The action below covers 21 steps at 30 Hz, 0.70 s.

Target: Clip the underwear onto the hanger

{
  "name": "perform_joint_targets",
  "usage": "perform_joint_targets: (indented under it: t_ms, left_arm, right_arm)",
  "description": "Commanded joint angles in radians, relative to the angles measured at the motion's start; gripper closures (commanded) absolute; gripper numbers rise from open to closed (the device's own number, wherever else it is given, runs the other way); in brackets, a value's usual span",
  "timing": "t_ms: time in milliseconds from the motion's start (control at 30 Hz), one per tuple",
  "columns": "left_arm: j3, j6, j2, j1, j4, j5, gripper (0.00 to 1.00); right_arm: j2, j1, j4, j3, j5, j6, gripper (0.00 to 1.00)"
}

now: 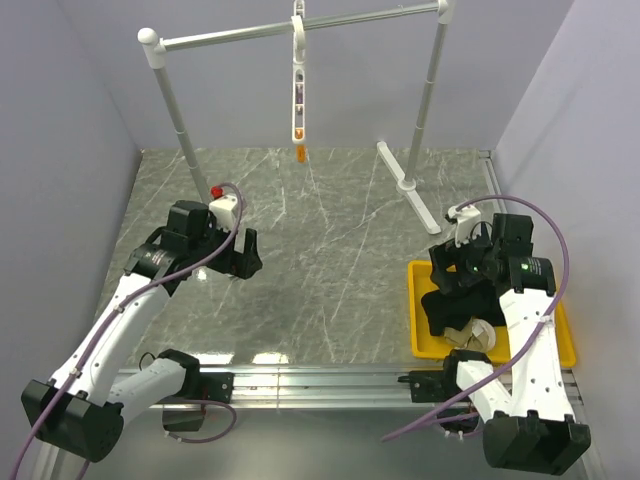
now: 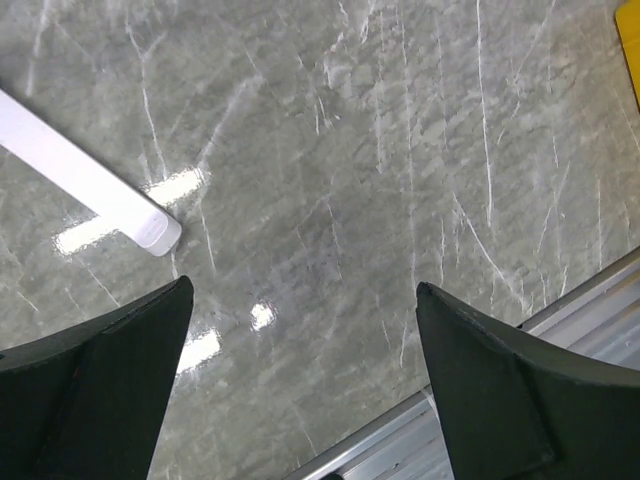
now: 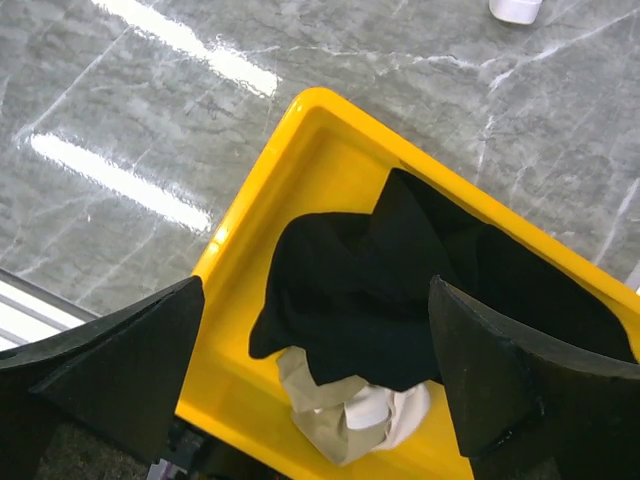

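Note:
My right gripper is above the raised middle fold of the black underwear, so I will lower the open fingers onto that fold, which gives cloth to pinch.
The black underwear (image 3: 380, 290) lies crumpled in a yellow tray (image 3: 290, 150), on top of a beige cloth garment (image 3: 345, 420); it also shows in the top view (image 1: 445, 305). My right gripper (image 3: 315, 345) hovers open just above it, one finger to each side, holding nothing; in the top view it (image 1: 462, 272) is over the tray. The white hanger (image 1: 298, 85) hangs from the rail at the back, an orange clip (image 1: 299, 153) at its lower end. My left gripper (image 1: 243, 255) is open and empty over bare marble, also seen in its wrist view (image 2: 300, 330).
The white rail frame (image 1: 300, 28) stands at the back on two posts, with a foot (image 1: 408, 185) running toward the tray and another foot end (image 2: 90, 185) in the left wrist view. Grey walls close both sides. A metal rail (image 1: 320, 385) edges the near side.

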Motion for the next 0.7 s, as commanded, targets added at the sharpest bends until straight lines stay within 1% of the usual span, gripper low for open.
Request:
perform_joint_targets:
  t_ms: [0,133,167,200,267,300,433,533,667]
  left_arm:
    - [0.017,-0.003,-0.027,0.013,0.023,-0.016,0.01]
    - [0.063,0.008,-0.027,0.042,-0.005,0.053,0.01]
    - [0.069,0.010,-0.029,0.049,-0.008,0.103,0.01]
    - [0.072,0.011,-0.032,0.068,-0.011,0.128,0.01]
    - [0.072,0.007,-0.038,0.094,-0.007,0.188,0.01]
    - [0.071,-0.001,-0.044,0.114,-0.001,0.199,0.01]
    - [0.064,-0.006,-0.049,0.148,0.010,0.220,0.01]
    - [0.054,-0.010,-0.053,0.178,0.019,0.240,0.01]
    - [0.043,-0.009,-0.070,0.209,0.018,0.257,0.01]
  right_arm:
    - [0.024,0.027,-0.057,0.080,0.043,-0.034,0.00]
    - [0.042,0.036,-0.149,0.113,0.124,-0.089,0.00]
    - [0.045,0.036,-0.165,0.118,0.145,-0.120,0.00]
    - [0.051,0.039,-0.179,0.120,0.193,-0.135,0.00]
    - [0.059,0.039,-0.217,0.100,0.239,-0.184,0.00]
    - [0.063,0.041,-0.226,0.089,0.288,-0.198,0.00]
    - [0.090,0.045,-0.207,0.022,0.389,-0.235,0.00]
    - [0.142,0.052,-0.153,-0.003,0.417,-0.211,0.00]
    - [0.229,0.070,-0.128,0.015,0.368,-0.142,0.00]
